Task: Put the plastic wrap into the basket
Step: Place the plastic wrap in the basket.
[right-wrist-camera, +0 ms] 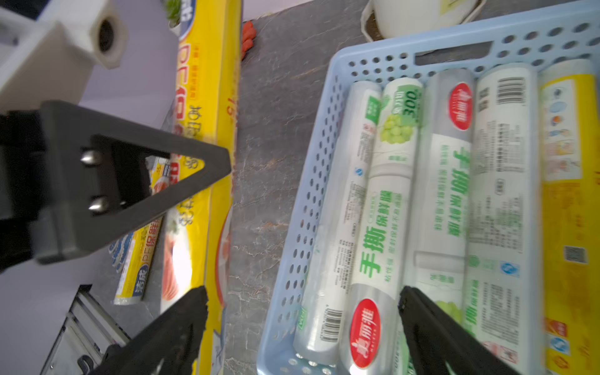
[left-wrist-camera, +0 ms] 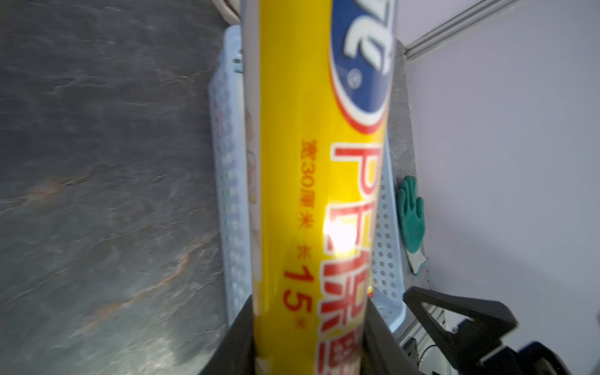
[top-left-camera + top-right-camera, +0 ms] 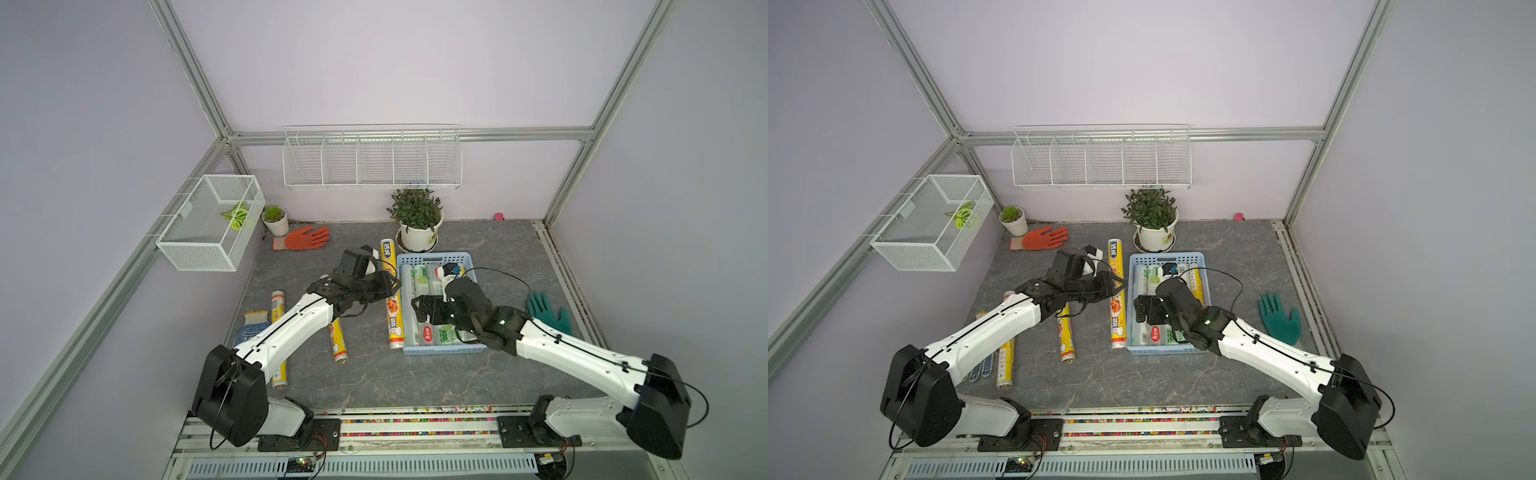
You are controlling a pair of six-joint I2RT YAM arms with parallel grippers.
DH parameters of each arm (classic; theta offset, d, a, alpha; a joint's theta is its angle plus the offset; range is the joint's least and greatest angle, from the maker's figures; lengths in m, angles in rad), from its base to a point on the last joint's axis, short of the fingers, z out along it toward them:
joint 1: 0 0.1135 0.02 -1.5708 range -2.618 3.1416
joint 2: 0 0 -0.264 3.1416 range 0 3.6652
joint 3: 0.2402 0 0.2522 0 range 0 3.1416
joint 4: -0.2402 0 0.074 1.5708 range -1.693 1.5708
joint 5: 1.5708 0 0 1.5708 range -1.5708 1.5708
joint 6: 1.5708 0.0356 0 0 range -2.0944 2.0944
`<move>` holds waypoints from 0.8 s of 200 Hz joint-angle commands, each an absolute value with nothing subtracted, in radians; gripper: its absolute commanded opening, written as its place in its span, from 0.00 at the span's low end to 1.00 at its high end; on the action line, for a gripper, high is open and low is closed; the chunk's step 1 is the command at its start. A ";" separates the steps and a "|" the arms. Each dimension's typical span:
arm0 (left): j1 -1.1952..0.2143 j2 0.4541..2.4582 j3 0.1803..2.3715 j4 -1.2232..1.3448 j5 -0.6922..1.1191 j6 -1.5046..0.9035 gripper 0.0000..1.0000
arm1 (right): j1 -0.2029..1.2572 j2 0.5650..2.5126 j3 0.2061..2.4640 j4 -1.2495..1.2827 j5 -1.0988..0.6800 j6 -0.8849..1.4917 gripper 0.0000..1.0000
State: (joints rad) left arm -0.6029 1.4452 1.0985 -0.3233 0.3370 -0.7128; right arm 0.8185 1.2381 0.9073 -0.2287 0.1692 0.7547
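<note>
My left gripper carries my long yellow roll across next, lowers it and releases beyond the basket's side and below the gripper. There the white roll lies beside the yellow one in the basket.
A long yellow plastic wrap roll (image 3: 395,320) (image 3: 1118,324) runs along the left wall of the light blue basket (image 3: 440,351) (image 3: 1167,351). My left gripper (image 3: 391,286) (image 2: 308,324) is shut on this roll (image 2: 308,162) near its middle. The roll is raised above the table. Several white-green and silvery rolls (image 3: 419,282) (image 1: 380,211) and a yellow one lie lengthwise in the basket (image 1: 373,48). My right gripper (image 3: 424,307) (image 1: 302,292) hangs open over the basket's near left part, holding nothing. Two more yellow rolls (image 3: 338,340) (image 3: 278,307) lie on the table at the left.
A green glove (image 3: 548,311) lies right of the basket, an orange glove (image 3: 305,238) at the back left, and a white-blue glove (image 3: 249,328) under the left arm. A potted plant (image 3: 417,220) stands just behind the basket. A wire mesh box (image 3: 212,224) and a wire rack (image 3: 372,160) hang on the walls.
</note>
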 commanded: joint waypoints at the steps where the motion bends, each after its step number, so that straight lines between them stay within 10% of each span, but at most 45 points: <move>1: -0.673 1.536 1.200 -0.251 0.326 -0.767 0.08 | 0.744 1.143 0.816 -0.285 0.249 0.856 0.97; 160: -0.831 2.094 1.671 -0.424 0.291 -0.856 0.14 | 0.439 0.941 0.611 -0.316 -0.015 0.799 0.97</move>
State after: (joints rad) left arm -0.8196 2.0491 1.5925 -0.3508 0.2626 -0.8845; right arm 0.4442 0.9249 0.6308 -0.3519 0.0299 0.8146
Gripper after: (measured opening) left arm 0.405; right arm 0.971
